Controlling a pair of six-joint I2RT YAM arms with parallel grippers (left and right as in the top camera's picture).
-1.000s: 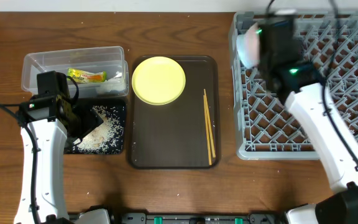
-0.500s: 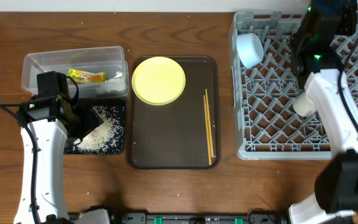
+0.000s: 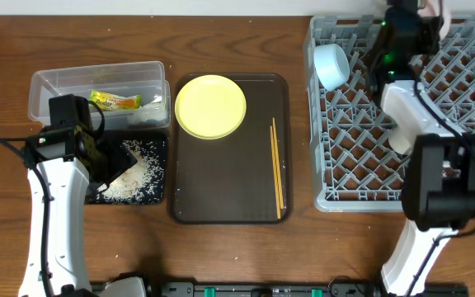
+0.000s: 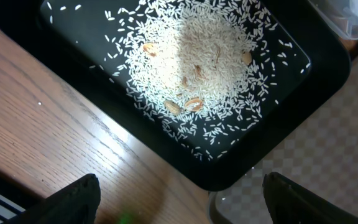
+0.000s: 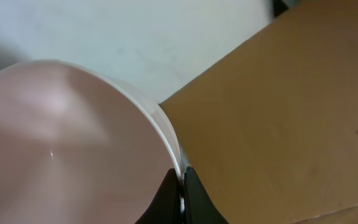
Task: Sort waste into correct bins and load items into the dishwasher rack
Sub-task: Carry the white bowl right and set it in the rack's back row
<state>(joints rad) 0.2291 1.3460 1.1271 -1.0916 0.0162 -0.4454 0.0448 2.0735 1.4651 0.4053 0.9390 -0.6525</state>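
Note:
The rack wires beside the light blue bowl lie below my right gripper, to its left in the overhead view. Next I need to move my right gripper down toward them and release the rim.
My left gripper (image 3: 110,161) is open and empty, held over the near edge of the black tray (image 3: 157,195), which holds white rice scraps (image 3: 134,177). In the left wrist view the gripper (image 4: 179,205) is spread wide below the rice (image 4: 197,62). The yellow-green wrapper (image 3: 115,101) lies in the clear tub (image 3: 56,82). My right gripper (image 3: 425,18) is at the back of the grey rack (image 3: 369,165), shut on the rim of the white bowl (image 5: 73,143). The light blue bowl (image 3: 331,66) and a pale cup (image 3: 397,139) sit in the rack.
The yellow plate (image 3: 210,106) and the wooden chopsticks (image 3: 278,169) lie on the dark brown serving tray (image 3: 221,190) in the middle. In the right wrist view a brown board surface (image 5: 278,112) and a white wall (image 5: 135,31) lie behind the bowl.
My right arm has swung from the rack's back left corner to its back right, uncovering the light blue bowl in the rack. The left arm has not moved.

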